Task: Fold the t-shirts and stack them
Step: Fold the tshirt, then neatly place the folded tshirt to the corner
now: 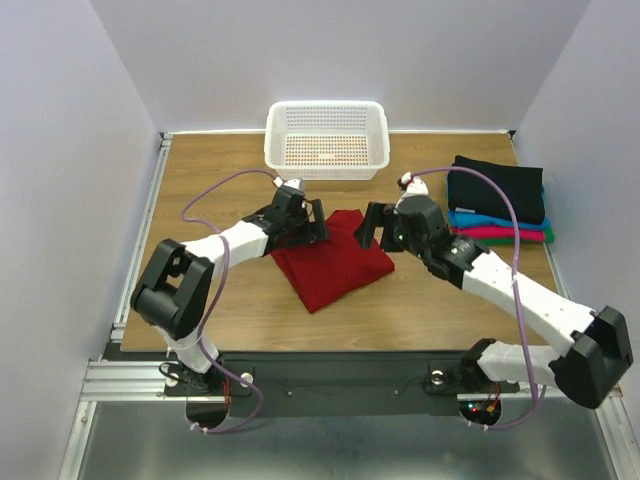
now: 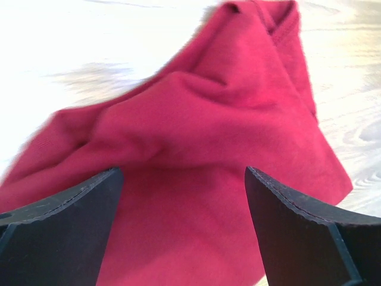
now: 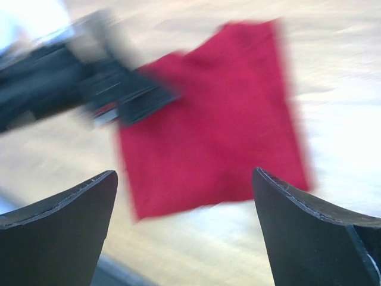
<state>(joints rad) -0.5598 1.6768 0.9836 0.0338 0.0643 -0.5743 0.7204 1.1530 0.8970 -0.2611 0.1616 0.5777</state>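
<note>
My right gripper lowers its open fingers astride the shirt's edge facing the stack next and closes them, since bare table beside it leaves room.
A dark red t-shirt lies folded into a rough square at the table's middle; it fills the left wrist view and shows blurred in the right wrist view. My left gripper is open, low over the shirt's upper left edge, with cloth between its fingers but not pinched. My right gripper is open and empty, just off the shirt's right corner above the table. A stack of folded shirts stands at the right: black on top, then bright blue, magenta and green.
A white perforated basket stands at the back middle of the wooden table. The folded stack sits near the right edge. The left arm shows blurred in the right wrist view.
</note>
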